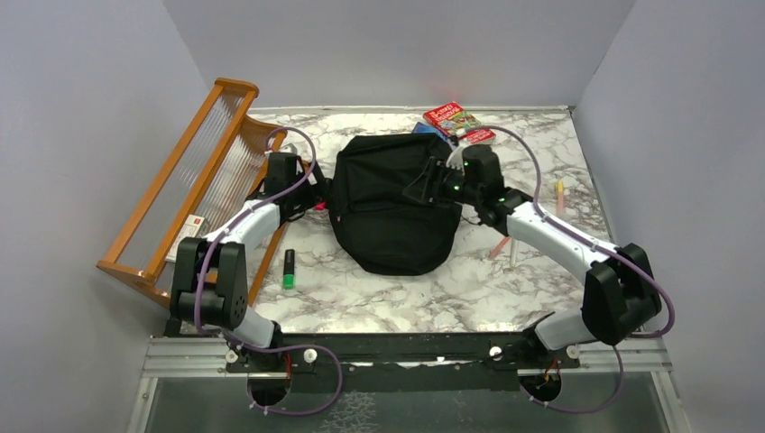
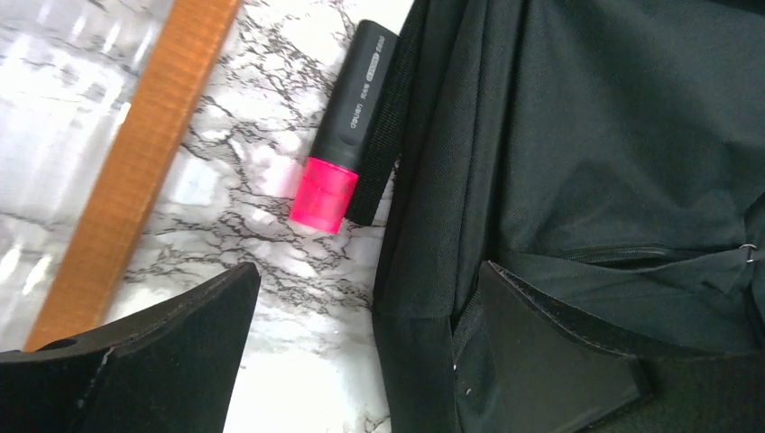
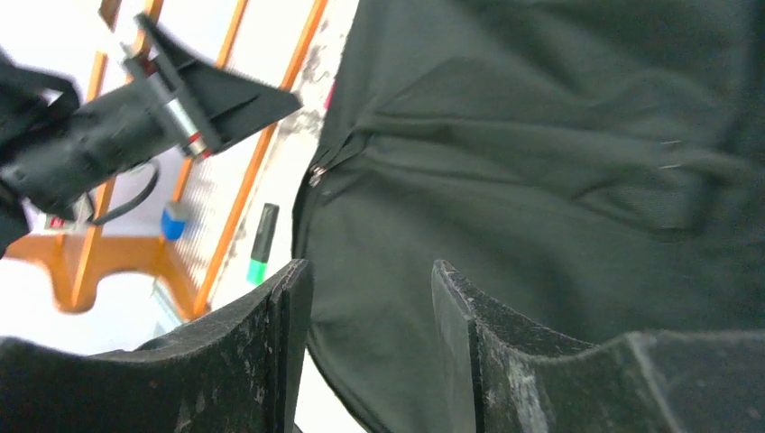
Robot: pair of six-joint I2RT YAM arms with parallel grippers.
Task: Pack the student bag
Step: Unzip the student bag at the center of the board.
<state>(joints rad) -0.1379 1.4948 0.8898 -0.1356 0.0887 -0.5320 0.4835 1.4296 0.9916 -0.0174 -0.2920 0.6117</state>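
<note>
My left gripper shifts toward the bag's middle and lowers onto the bag's thick edge fold next, since one finger hangs over marble.
The student bag is a black soft backpack lying flat in the middle of the marble table. My left gripper is open at the bag's left edge. In the left wrist view one finger is over bare marble and the other over the bag's fabric, with the bag's edge between them. My right gripper is open over the bag's upper right part. In the right wrist view it hovers above the bag, with a zip pull ahead. Nothing is held.
A pink highlighter lies against the bag's left edge. A green highlighter lies at front left. A wooden rack stands along the left wall. A red book lies behind the bag, and pens lie at the right.
</note>
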